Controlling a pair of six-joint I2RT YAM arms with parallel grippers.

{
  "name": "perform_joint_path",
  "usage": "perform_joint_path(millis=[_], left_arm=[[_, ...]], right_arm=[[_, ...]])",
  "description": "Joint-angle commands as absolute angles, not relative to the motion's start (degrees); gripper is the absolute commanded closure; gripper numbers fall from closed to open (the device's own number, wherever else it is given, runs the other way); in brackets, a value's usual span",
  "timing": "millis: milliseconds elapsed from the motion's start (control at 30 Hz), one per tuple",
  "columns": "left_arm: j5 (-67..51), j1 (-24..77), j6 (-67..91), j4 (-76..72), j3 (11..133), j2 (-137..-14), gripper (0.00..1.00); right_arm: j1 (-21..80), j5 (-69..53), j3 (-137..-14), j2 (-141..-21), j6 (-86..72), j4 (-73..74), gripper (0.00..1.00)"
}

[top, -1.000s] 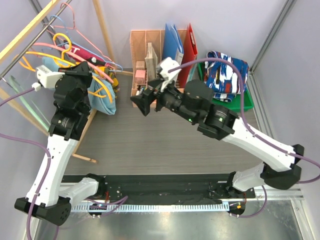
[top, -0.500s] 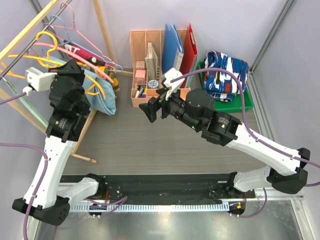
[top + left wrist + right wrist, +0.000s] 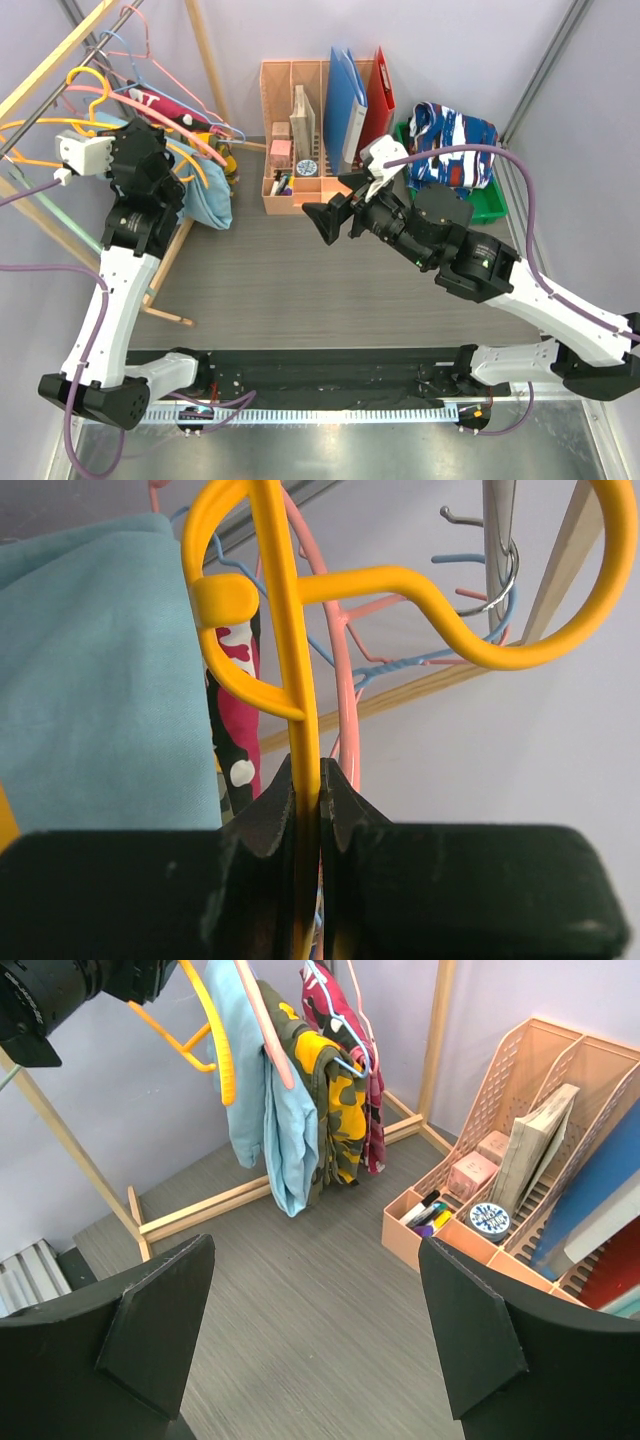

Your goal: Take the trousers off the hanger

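My left gripper goes to the left in the top view next, where the metal bar [image 3: 498, 530] lies, and releases the yellow hanger's shoulder, since the yellow hanger [image 3: 285, 630] is bare.
My left gripper [image 3: 308, 780] is shut on the shoulder of a yellow hanger [image 3: 285, 630] up by the wooden rack; in the top view the gripper [image 3: 150, 150] sits against the hanging clothes. Light blue trousers [image 3: 280, 1120] hang beside the yellow hanger [image 3: 210, 1030] and a pink hanger [image 3: 265, 1030]. Yellow-olive camouflage trousers [image 3: 335, 1100] and pink camouflage trousers [image 3: 345, 1020] hang behind them. Navy-white-red print trousers [image 3: 455, 135] lie in a green bin. My right gripper [image 3: 325, 220] is open and empty above the table. The black trousers are not in view.
The wooden rack [image 3: 200, 60] stands at the far left with several coloured hangers [image 3: 140, 40] and trousers on it. A peach desk organiser [image 3: 300, 130] with books and folders stands at the back centre. The green bin [image 3: 490, 205] is at the back right.
My right arm has drawn back to the right, away from the rack. My left gripper has moved a little left, keeping hold of the yellow hanger.
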State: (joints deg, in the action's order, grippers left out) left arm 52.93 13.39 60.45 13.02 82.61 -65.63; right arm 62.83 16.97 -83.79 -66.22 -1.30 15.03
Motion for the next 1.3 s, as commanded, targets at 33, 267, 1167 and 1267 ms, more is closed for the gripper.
perform_joint_path(millis=[33, 267, 1167, 1267], left_arm=[[54.6, 10.8, 62.2, 10.1, 83.9, -64.2, 1.0], [51.0, 7.2, 64.9, 12.0, 83.7, -63.9, 1.0], [30.2, 3.4, 69.9, 17.9, 76.0, -47.9, 0.35], [26.6, 3.5, 70.7, 21.0, 78.3, -47.7, 0.34]], right_arm=[[62.8, 18.5, -82.9, -66.4, -0.3, 14.0, 0.11], [62.8, 17.8, -82.8, -67.2, -0.4, 13.5, 0.11], [62.8, 12.1, -81.4, -68.7, -10.4, 17.3, 0.11], [62.9, 12.0, -80.6, -67.4, -12.3, 18.5, 0.11]])
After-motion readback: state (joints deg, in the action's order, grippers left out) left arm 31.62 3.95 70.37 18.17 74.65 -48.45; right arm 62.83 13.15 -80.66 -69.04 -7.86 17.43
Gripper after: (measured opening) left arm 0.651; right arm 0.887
